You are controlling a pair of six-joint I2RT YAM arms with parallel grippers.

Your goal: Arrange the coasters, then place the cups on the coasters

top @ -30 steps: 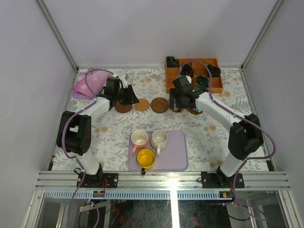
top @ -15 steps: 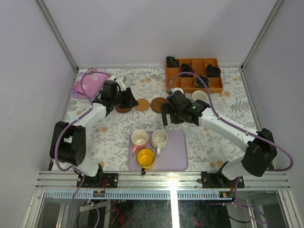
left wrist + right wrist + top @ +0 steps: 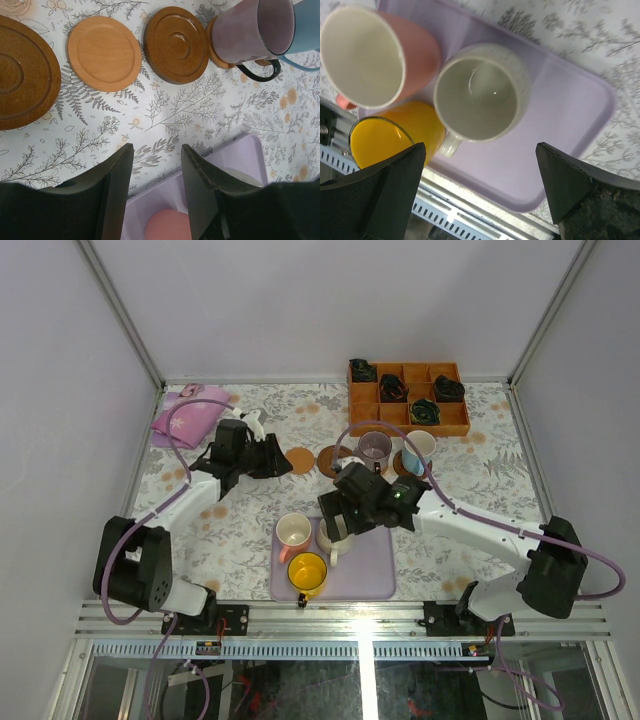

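I will next lower my right gripper with open fingers onto the cream cup's handle (image 3: 334,558) (image 3: 451,144), because that narrow handle sticks out from the cup toward the metal bar.
In the left wrist view a row of coasters lies on the floral cloth: a large dark one (image 3: 20,75), a tan one (image 3: 104,52) and a dark one (image 3: 176,44). Beyond them the greyish purple cup (image 3: 250,30) stands on a tan coaster, with the light blue cup (image 3: 305,30) beside it. My left gripper (image 3: 156,150) hangs open over the cloth, holding nothing. The lavender tray (image 3: 565,115) holds the pink cup (image 3: 370,55), the cream cup (image 3: 480,90) and the yellow cup (image 3: 390,137). My right gripper (image 3: 480,147) is open wide above the cream cup.
An orange compartment box (image 3: 408,397) with dark items stands at the back right. A pink cloth (image 3: 185,420) lies at the back left. The tray (image 3: 370,575) sits near the table's front edge, close to the metal rail.
My right arm has swung from the back-right coasters to above the tray, uncovering the purple and blue cups on their coasters. Its jaws opened wider. My left gripper drew back slightly toward the front.
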